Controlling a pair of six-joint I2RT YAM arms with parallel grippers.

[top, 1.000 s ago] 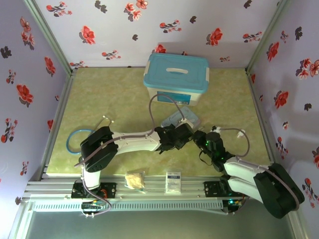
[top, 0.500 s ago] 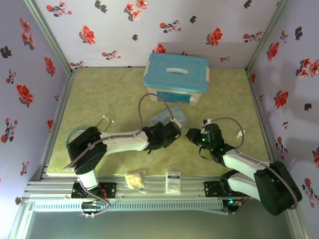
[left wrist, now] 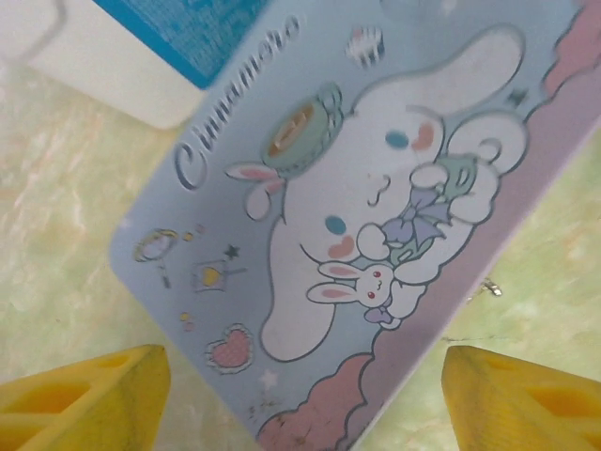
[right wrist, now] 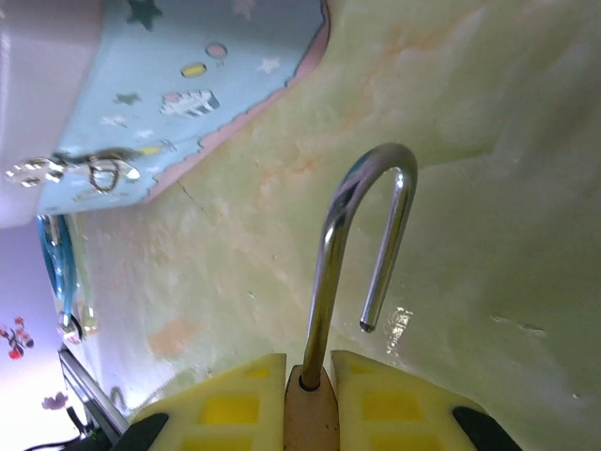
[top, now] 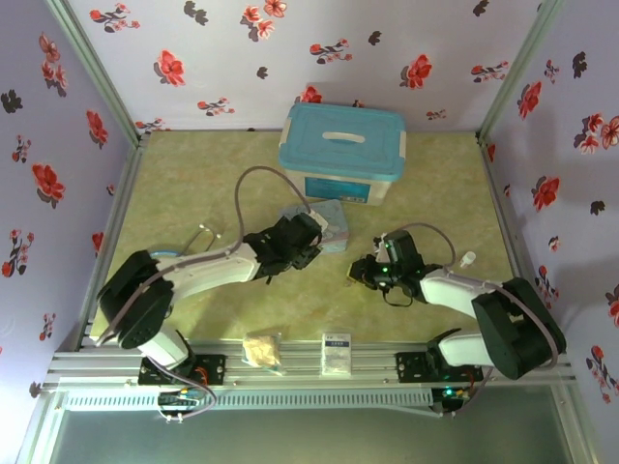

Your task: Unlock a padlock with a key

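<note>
The padlock's shackle already hangs open. My right gripper will next tip downward and lower the brass padlock, moving gently back from the tin to let go of it on bare tabletop.
My right gripper is shut on the brass padlock, pinching its body between the yellow pads. The shackle sticks out over the green table, and its free end hangs clear of the body. A small shiny metal piece lies at the edge of the blue cartoon tin; I cannot tell whether it is the key. My left gripper hangs open above the tin, one yellow finger on each side of its corner. From above, the left gripper is at the tin and the right gripper is to its right.
A white box with a teal lid stands at the back, just behind the tin. A beige packet and a white card lie on the front rail. A blue ring lies at the left, behind the left arm.
The left gripper has moved left and back, and the tin now lies further left. The right gripper has swung left with the padlock, towards the middle of the table.
</note>
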